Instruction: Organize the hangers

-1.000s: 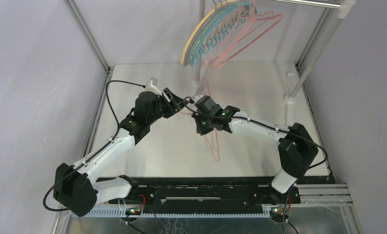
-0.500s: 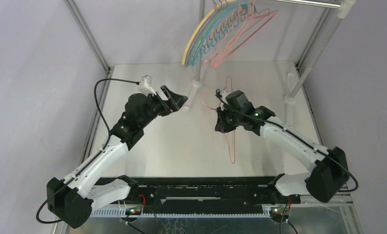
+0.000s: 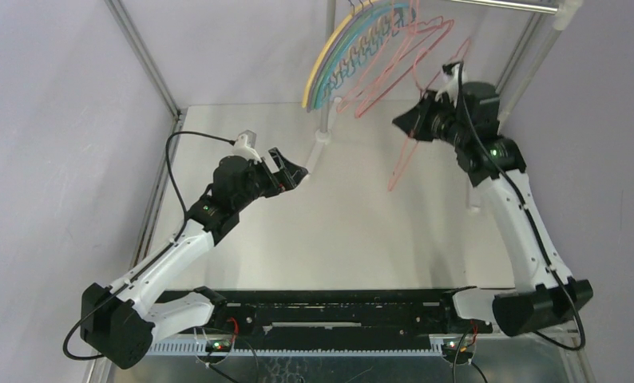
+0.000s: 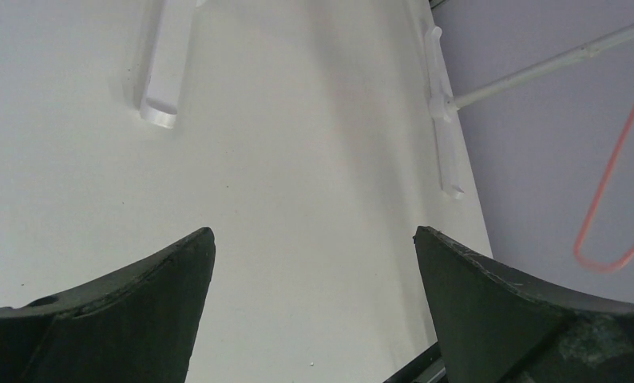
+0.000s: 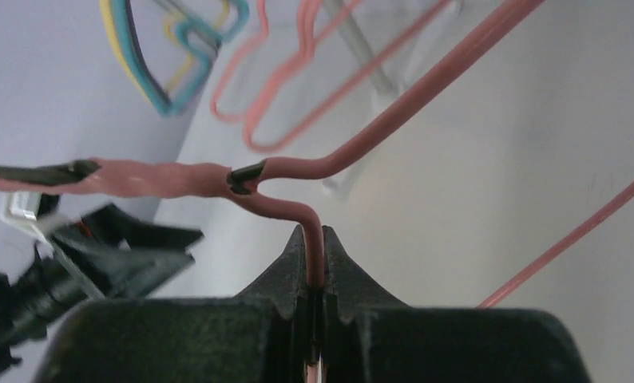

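Next, my right gripper will move outward and up to the silver bar (image 3: pixel 509 4), beside the other pink hangers, because the thin pink hanger (image 3: pixel 391 185) it holds still dangles clear of the bar.
My right gripper (image 3: pixel 403 123) is raised at the back right, close below the rail. It is shut on a thin pink hanger (image 3: pixel 391 185) that dangles in the air under it. The right wrist view shows the jaws (image 5: pixel 315 233) closed on the pink wire (image 5: pixel 378 132) near its twisted neck. Several hangers hang bunched on the rail: yellow, teal, blue and purple ones (image 3: pixel 320 68) and pink ones (image 3: pixel 394 68). They also show in the right wrist view (image 5: pixel 166 88). My left gripper (image 3: pixel 295 171) is open and empty, high above the table (image 3: pixel 362 231); its jaws (image 4: pixel 312 233) stand wide apart.
The silver rail (image 3: pixel 505 5) runs across the top. A pole (image 3: pixel 326 80) stands at back centre and a slanted pole (image 3: pixel 515 84) at back right. Their white feet (image 4: pixel 160 88) (image 4: pixel 444 136) lie on the table. Purple walls stand on both sides.
My right arm has swung from the table's middle to the back right and lifted the held pink hanger towards the rail. My left gripper let go and drew back a little, open.
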You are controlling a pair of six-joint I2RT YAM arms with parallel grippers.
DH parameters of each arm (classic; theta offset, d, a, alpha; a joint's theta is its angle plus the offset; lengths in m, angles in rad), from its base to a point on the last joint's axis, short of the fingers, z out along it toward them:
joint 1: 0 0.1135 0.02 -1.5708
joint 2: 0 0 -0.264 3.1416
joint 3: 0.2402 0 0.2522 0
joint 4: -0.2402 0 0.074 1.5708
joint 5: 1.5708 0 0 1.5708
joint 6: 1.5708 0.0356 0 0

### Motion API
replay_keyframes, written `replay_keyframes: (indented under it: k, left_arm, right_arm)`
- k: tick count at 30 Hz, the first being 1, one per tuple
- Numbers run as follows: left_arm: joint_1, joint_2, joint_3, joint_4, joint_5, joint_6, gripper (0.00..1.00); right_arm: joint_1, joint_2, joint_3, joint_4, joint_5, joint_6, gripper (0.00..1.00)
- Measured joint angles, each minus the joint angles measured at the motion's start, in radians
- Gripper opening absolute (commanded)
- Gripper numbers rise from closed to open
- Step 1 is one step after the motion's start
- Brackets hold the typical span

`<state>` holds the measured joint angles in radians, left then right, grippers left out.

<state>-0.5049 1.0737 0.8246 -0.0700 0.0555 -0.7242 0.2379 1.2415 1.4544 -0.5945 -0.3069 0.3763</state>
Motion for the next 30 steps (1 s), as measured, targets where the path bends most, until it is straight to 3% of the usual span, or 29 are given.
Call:
replay_keyframes:
  k: [10,30]
  left_arm:
    - [0.000,0.000,0.000,-0.006,0.000,0.011,0.99]
    - [0.000,0.030,-0.035,-0.025,-0.013,0.046,0.99]
  right_arm:
    - [-0.134,0.323,0.343,0.083,-0.074,0.080,0.00]
    - [-0.207,0.533,0.571,0.179,-0.111,0.193,0.00]
